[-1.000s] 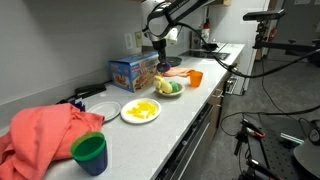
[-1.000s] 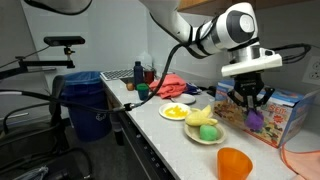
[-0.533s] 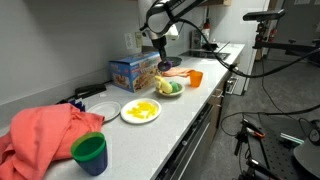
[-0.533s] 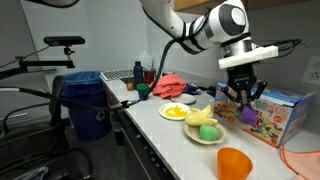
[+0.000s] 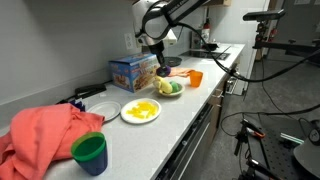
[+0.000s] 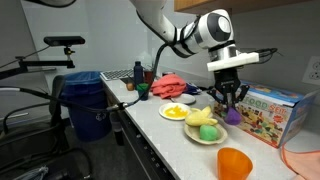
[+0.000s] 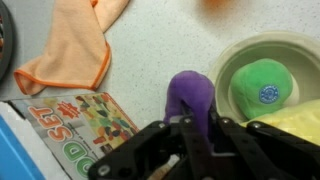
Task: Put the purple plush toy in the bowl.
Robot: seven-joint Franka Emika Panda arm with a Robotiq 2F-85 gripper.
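The green ball (image 6: pixel 208 132) (image 7: pixel 263 88) is to the right of my gripper in the wrist view and the toy is still outside the bowl's rim, so I need to carry the toy toward the ball and let go.
My gripper (image 6: pixel 231 104) is shut on the purple plush toy (image 7: pixel 190 98) and holds it in the air next to the bowl. The toy also shows between the fingers in an exterior view (image 6: pixel 233 115). The bowl (image 7: pixel 226 62) is pale and round and holds a green ball (image 7: pixel 263 88) and a yellow toy (image 7: pixel 292 115). In both exterior views the bowl (image 6: pixel 195 136) (image 5: pixel 168 92) sits on the counter beside the colourful box. In the wrist view the toy hangs just left of the bowl's rim.
A colourful box (image 6: pixel 267 110) (image 5: pixel 132 71) stands behind the bowl. An orange cup (image 6: pixel 234 163) (image 5: pixel 196 77), a white plate (image 5: pixel 128 117) with yellow food, a green cup (image 5: pixel 89 153), a pink-red cloth (image 5: pixel 45 133) and an orange cloth (image 7: pixel 75 48) lie on the counter. A blue bin (image 6: pixel 87 103) stands beside the counter.
The gripper with the purple toy has moved from in front of the box towards the bowl, now close beside its rim.
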